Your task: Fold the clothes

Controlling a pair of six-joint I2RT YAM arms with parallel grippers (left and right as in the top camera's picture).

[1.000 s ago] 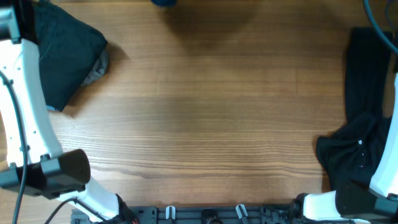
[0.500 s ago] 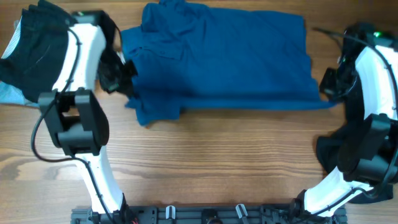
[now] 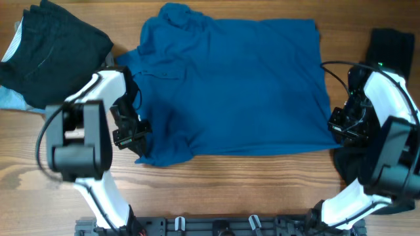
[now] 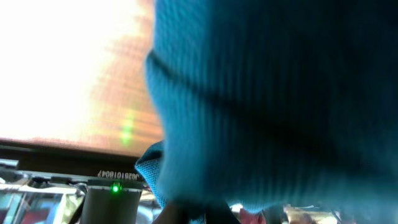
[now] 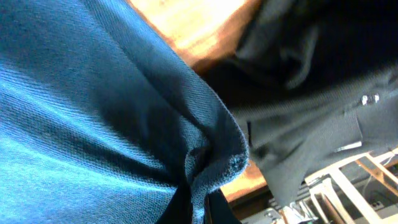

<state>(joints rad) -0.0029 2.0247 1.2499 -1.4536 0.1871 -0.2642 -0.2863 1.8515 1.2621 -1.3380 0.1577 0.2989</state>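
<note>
The left gripper next carries the shirt's pinched corner outward to the collar's near edge and releases it there, because the shirt's near hem remains unfolded.
A blue polo shirt lies spread across the table, collar at the far left. My left gripper is shut on the shirt's near left corner; blue fabric fills the left wrist view. My right gripper is shut on the shirt's near right corner, and the pinched blue hem shows in the right wrist view. A folded black garment lies at the far left. More black clothing lies along the right edge.
A light grey garment peeks out under the black pile at the left edge. Dark clothing lies beside the right gripper. Bare wood table runs along the front, with the arm base rail at the near edge.
The blue shirt has come onto the table since a second ago. Both grippers have lowered its near corners toward the table, spreading it flatter.
</note>
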